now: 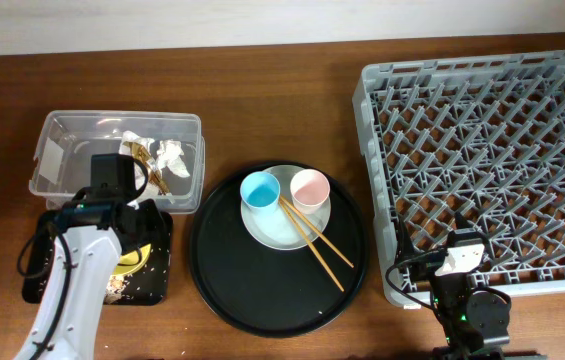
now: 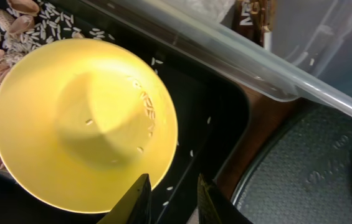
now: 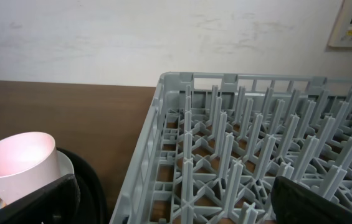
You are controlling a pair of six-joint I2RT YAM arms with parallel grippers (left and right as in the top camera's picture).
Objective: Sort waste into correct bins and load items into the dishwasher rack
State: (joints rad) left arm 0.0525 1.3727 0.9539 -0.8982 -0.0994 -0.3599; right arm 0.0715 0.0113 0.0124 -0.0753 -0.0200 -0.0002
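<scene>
My left gripper moves down next, fingers apart, onto the bowl's rim facing the big round tray, because only the black tray's bottom shows between its fingers.
The small yellow bowl (image 2: 82, 124), with a few rice grains stuck to it, lies over the shallow black tray (image 2: 225, 112) beside pale food scraps (image 2: 14, 25). My left gripper (image 2: 172, 180) hovers at its rim, jaws a narrow gap apart, only tray floor between them. The clear tub (image 1: 62, 150) holds the white napkin (image 1: 170, 152) and brown-gold wrapper (image 1: 142, 155). The plate (image 1: 272, 232) carries the blue cup (image 1: 259, 189), pink cup (image 1: 311, 188) and chopsticks (image 1: 317, 240). My right gripper (image 3: 176, 202) stands wide open at the grey rack's (image 1: 372, 180) front-left corner.
The big round black tray (image 1: 222, 290) sits between the bins and the rack, with the plate on it. Its rim (image 2: 300, 174) lies close to the right of the shallow tray. The tub's edge (image 2: 238, 56) runs just behind the bowl.
</scene>
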